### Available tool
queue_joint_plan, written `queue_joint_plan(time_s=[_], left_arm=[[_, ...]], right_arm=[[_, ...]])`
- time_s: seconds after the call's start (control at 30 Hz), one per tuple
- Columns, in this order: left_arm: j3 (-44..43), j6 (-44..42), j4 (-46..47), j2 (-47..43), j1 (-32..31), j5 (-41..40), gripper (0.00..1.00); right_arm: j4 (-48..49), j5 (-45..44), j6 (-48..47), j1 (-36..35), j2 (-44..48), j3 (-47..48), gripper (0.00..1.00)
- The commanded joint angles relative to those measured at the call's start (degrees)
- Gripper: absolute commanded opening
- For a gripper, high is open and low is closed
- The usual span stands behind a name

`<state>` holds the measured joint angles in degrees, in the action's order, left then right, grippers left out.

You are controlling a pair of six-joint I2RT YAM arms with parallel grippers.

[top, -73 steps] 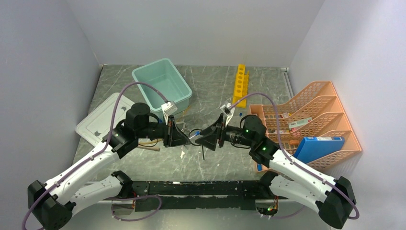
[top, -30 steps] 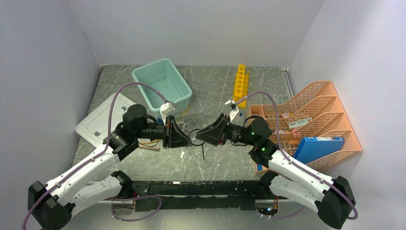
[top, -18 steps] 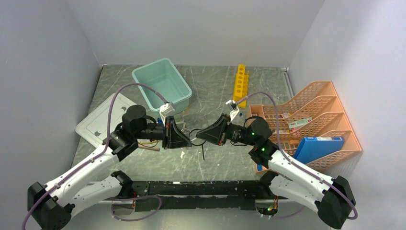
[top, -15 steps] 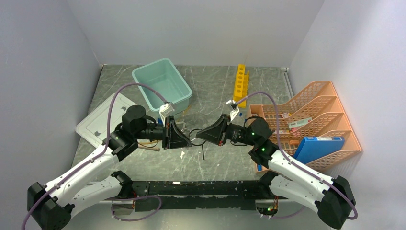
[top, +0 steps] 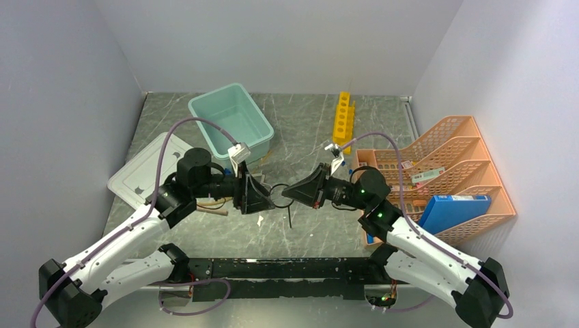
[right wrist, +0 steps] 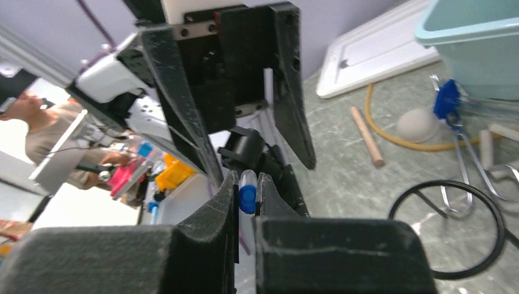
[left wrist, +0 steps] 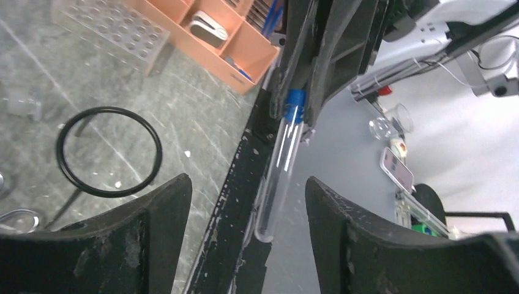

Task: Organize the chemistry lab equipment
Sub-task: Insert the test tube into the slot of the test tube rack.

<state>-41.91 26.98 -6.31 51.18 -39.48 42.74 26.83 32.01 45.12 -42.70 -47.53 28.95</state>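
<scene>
I should next swing my right gripper toward the organiser, turn it downward, lower the tube into the pale perforated rack and release it, because the rack's holes face up.
A clear tube with a blue cap point(left wrist: 278, 174) hangs in the air between the two arms. My right gripper point(right wrist: 247, 196) is shut on its capped end point(right wrist: 246, 197). My left gripper point(left wrist: 248, 211) stands open around the tube's rounded end, its fingers point(left wrist: 153, 236) apart from the glass. In the top view the left gripper point(top: 263, 195) and right gripper point(top: 291, 193) face each other over the black wire ring stand point(top: 280, 203), which lies on the table. The yellow test-tube rack point(top: 343, 121) stands at the back. A wooden stick point(right wrist: 367, 136), tan hose point(right wrist: 392, 139), silver clip point(right wrist: 466, 177) and another blue-capped tube point(right wrist: 450, 101) lie near the tub.
A pale teal tub point(top: 231, 123) sits at the back left with its grey-white lid point(top: 147, 167) beside it. The orange mesh organiser point(top: 437, 167) with a blue box point(top: 454, 208) fills the right side. A pale perforated rack point(left wrist: 113, 26) stands by the organiser.
My right gripper closed on the tube's capped end. My left gripper then opened and let go of the tube.
</scene>
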Motion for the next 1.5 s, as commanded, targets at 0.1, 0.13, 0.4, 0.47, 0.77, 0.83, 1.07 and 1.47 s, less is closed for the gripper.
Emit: queue_joint_plan(time_s=[0.1,0.13,0.4,0.47,0.77,0.83,1.07,1.47], left_arm=[[-5.8,-2.9,-8.7,-1.2,-0.2,-12.7,0.74],[-6.4,-3.4,-10.1,-1.2,-0.2,-14.8,0.75],[-9.5,-6.6,-18.5,-1.9,-0.2,-29.9,0.79],[-10.4,-7.4,-20.5,-2.3,-0.2,-33.1,0.85],[-10.3,-9.0,-24.4,-5.6,-0.2,-40.9,0.94],[-9.2,-8.7,-24.4,-6.4,-0.2,-41.6,0.94],[-8.2,-9.0,-26.3,-8.8,-0.2,-45.4,0.93],[-7.0,-10.8,-27.1,-11.3,-0.2,-49.3,0.93]], right_arm=[[-18.9,-8.4,-10.8,0.4,2.4,6.2,0.00],[-21.9,-10.8,-12.1,0.4,2.6,7.3,0.00],[-42.1,-32.5,-19.5,0.4,2.8,15.1,0.00],[-45.7,-38.8,-20.7,0.4,2.4,16.8,0.00],[-53.7,-55.7,-23.1,0.4,-1.2,21.5,0.00],[-54.7,-57.5,-23.1,0.4,-2.7,21.8,0.00],[-55.8,-62.0,-21.4,0.5,-7.6,21.6,0.00],[-51.0,-64.8,-18.6,3.4,-17.0,19.4,0.00]])
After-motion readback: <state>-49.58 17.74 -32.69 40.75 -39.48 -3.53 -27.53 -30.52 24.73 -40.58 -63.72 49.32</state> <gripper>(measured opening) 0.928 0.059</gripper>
